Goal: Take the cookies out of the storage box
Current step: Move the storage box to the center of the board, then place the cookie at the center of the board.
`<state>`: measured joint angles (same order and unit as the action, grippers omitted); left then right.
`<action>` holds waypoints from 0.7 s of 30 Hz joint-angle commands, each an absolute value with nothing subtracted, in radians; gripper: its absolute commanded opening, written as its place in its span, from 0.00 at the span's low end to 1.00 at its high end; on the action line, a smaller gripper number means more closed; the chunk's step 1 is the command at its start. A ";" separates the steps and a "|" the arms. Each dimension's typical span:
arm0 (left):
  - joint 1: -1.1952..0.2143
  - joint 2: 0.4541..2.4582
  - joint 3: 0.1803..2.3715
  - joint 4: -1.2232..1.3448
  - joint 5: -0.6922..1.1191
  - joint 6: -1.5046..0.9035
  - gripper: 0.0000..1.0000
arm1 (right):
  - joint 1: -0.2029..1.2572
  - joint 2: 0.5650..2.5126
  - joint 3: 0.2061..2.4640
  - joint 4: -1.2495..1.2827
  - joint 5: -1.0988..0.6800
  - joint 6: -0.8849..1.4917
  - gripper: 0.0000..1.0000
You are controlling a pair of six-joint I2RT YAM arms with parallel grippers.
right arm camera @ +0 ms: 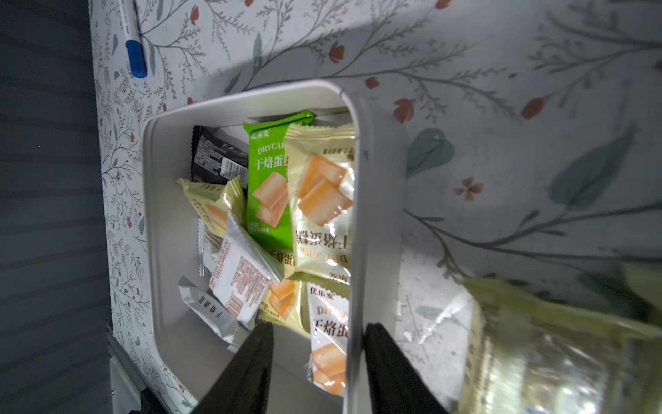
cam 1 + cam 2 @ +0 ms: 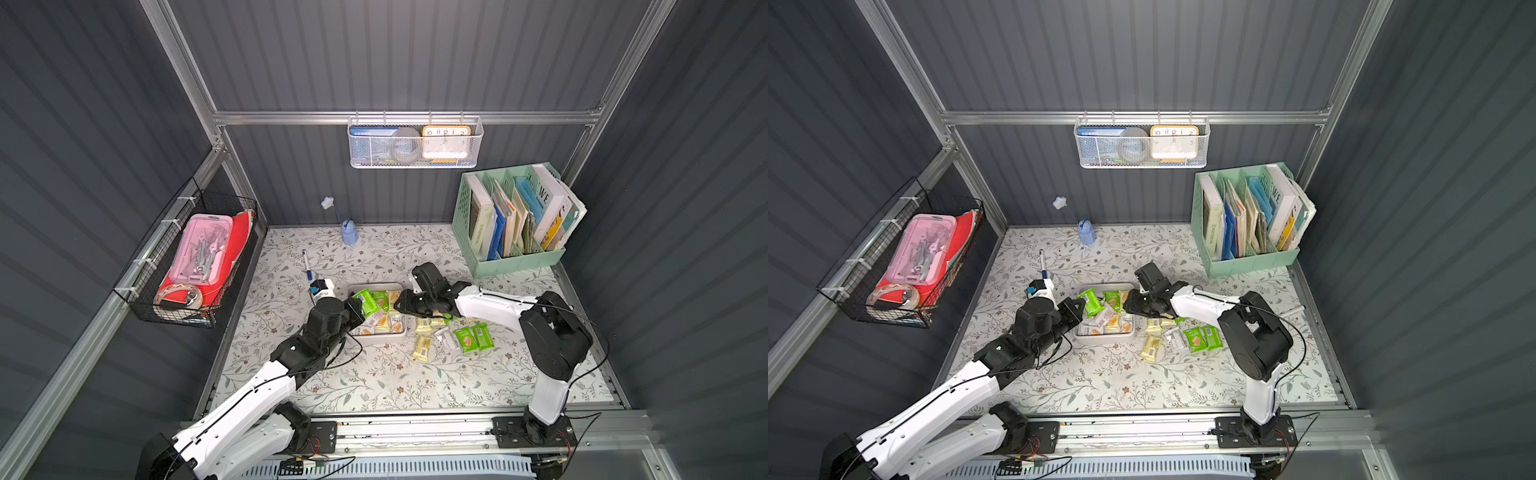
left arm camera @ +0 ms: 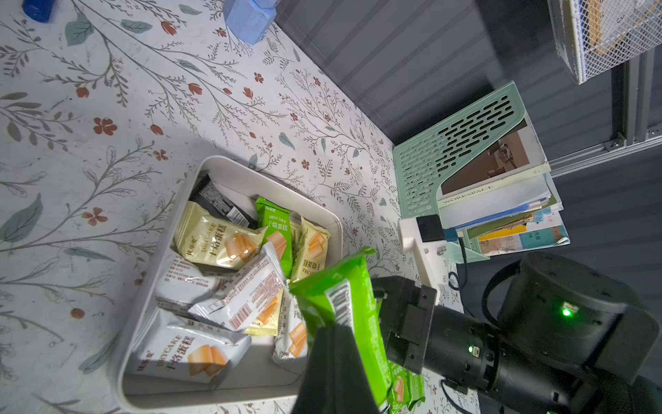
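Observation:
The green packet [image 2: 1091,301] goes across the box in my left gripper next, down to the tabletop behind the loose cookies already beside the box, for release there.
The white storage box [image 2: 382,336] lies mid-table and holds several cookies [image 2: 385,322] in pale yellow, white, green and black packets. My left gripper [image 2: 358,309] hangs over the box's left edge, shut on a green cookie packet [image 3: 344,297]; that packet [image 2: 1091,301] shows in both top views. My right gripper [image 1: 317,333] is open at the box's right wall [image 1: 358,215], one finger inside and one outside, with the wall between them. Several more cookies [image 2: 453,334] lie on the table right of the box.
A mint-green file holder [image 2: 511,216] with books stands at the back right. A blue-capped pen [image 2: 307,266] and a small blue object [image 2: 349,235] lie behind the box. A wire basket [image 2: 187,257] with a pink case hangs on the left wall, a white mesh basket [image 2: 415,141] at the back.

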<state>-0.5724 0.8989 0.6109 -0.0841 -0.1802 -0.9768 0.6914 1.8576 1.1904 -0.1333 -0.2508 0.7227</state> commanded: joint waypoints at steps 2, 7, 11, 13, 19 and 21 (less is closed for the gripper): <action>-0.575 0.887 0.602 -0.085 -0.176 -0.968 0.00 | 0.704 1.860 1.219 -0.110 -0.281 0.719 0.47; -0.575 0.923 0.620 -0.044 -0.124 -0.930 0.00 | 0.676 1.754 1.152 -0.097 -0.171 0.714 0.50; -0.576 1.012 0.665 0.004 -0.088 -0.868 0.00 | 0.602 1.612 1.056 -0.130 -0.112 0.718 0.51; -0.578 1.077 0.686 0.055 -0.048 -0.851 0.00 | 0.563 1.531 1.004 -0.161 -0.064 0.716 0.51; -0.590 1.325 0.788 0.178 0.034 -0.823 0.00 | 0.505 1.269 0.892 -0.323 0.104 0.721 0.51; -0.601 1.414 0.832 0.218 0.053 -0.815 0.00 | 0.506 1.175 0.846 -0.336 0.126 0.733 0.51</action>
<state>-0.5865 1.3434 0.7765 0.1253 -0.0029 -0.8619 0.5014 1.2617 0.8886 -0.2436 0.0368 0.7235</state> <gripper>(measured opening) 0.045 0.509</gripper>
